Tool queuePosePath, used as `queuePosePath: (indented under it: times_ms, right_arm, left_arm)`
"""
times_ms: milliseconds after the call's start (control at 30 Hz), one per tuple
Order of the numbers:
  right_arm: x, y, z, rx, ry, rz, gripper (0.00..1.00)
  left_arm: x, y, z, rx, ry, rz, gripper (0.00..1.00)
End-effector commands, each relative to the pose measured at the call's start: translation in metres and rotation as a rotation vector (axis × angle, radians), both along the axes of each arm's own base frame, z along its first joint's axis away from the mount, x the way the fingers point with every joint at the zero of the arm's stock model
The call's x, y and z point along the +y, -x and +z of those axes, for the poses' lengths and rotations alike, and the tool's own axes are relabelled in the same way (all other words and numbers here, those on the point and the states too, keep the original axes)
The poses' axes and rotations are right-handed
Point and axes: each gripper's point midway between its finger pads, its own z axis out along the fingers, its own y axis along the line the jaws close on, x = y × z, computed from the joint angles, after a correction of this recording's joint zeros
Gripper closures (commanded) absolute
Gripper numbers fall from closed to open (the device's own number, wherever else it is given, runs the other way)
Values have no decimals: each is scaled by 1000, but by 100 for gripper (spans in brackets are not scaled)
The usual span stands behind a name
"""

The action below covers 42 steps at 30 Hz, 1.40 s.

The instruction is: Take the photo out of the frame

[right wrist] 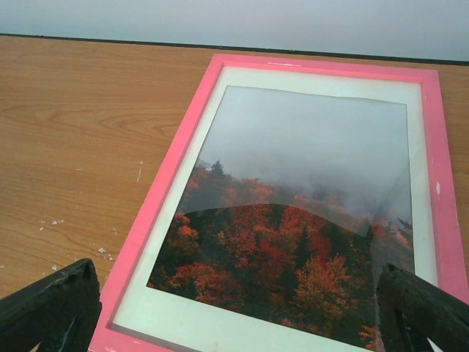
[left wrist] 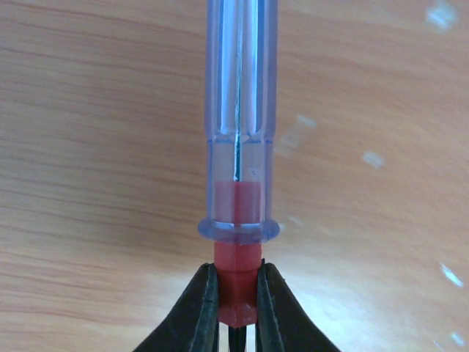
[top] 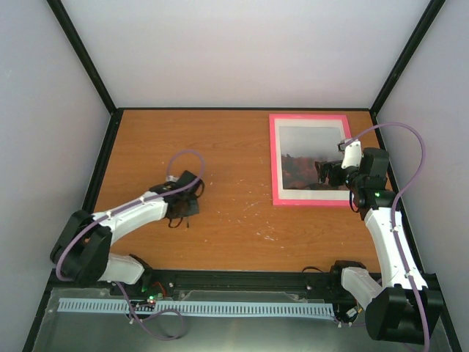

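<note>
I need to swing my left gripper to the left in the top view and down next, and lower the screwdriver where the table's wood away from the pink frame (top: pixel 274 158) is bare.
The pink frame (top: pixel 274 158) lies flat and face up at the table's back right. The photo (top: pixel 304 158), grey mist over red-orange trees, sits inside it behind a white border. My right gripper (top: pixel 327 173) hovers open over the frame's near right part. In the right wrist view its black fingers (right wrist: pixel 58 301) stand wide apart, one on each side of the photo (right wrist: pixel 293 220) and the frame's (right wrist: pixel 165 187) near edge, with nothing between them. My left gripper (left wrist: pixel 238 275) is shut on the red end of a clear purple-handled screwdriver (left wrist: pixel 240 110) over bare wood at mid-left (top: pixel 183 207).
The wooden table (top: pixel 234 220) is edged by black rails and grey walls on three sides. A white slotted cable channel (top: pixel 198 308) runs along the front by the arm bases. Small white specks dot the wood near the frame's left side.
</note>
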Motion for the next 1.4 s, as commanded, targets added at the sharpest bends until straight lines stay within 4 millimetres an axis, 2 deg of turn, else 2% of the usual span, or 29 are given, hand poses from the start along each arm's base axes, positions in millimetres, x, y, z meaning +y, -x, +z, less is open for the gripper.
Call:
queuePosePath:
  times_ms: [0, 133, 233, 333, 633, 800, 967, 1167, 1367]
  right_arm:
    - [-1, -2, 2, -16, 8, 1, 0]
    - [-1, -3, 0, -9, 7, 2, 0]
    - [-1, -3, -2, -3, 5, 4, 0]
    - [0, -5, -5, 4, 3, 5, 0]
    - [-2, -7, -9, 13, 9, 3, 0]
    - [-2, -8, -11, 15, 14, 4, 0]
    - [-3, -8, -17, 33, 18, 5, 0]
    - [-2, -9, -20, 43, 17, 11, 0]
    - [-1, -10, -25, 60, 16, 20, 0]
  left_arm:
    - [47, -18, 4, -31, 63, 167, 94]
    - [87, -31, 6, -54, 70, 296, 95]
    - [99, -38, 9, -82, 77, 343, 92]
    - [108, -40, 4, -80, 44, 368, 92]
    - [108, -40, -10, -53, 57, 387, 91]
    - [111, -37, -17, -36, 40, 395, 79]
    - [112, -34, -23, -24, 38, 405, 78]
    - [113, -33, -24, -25, 38, 405, 78]
    - [112, -34, -13, -55, 56, 397, 73]
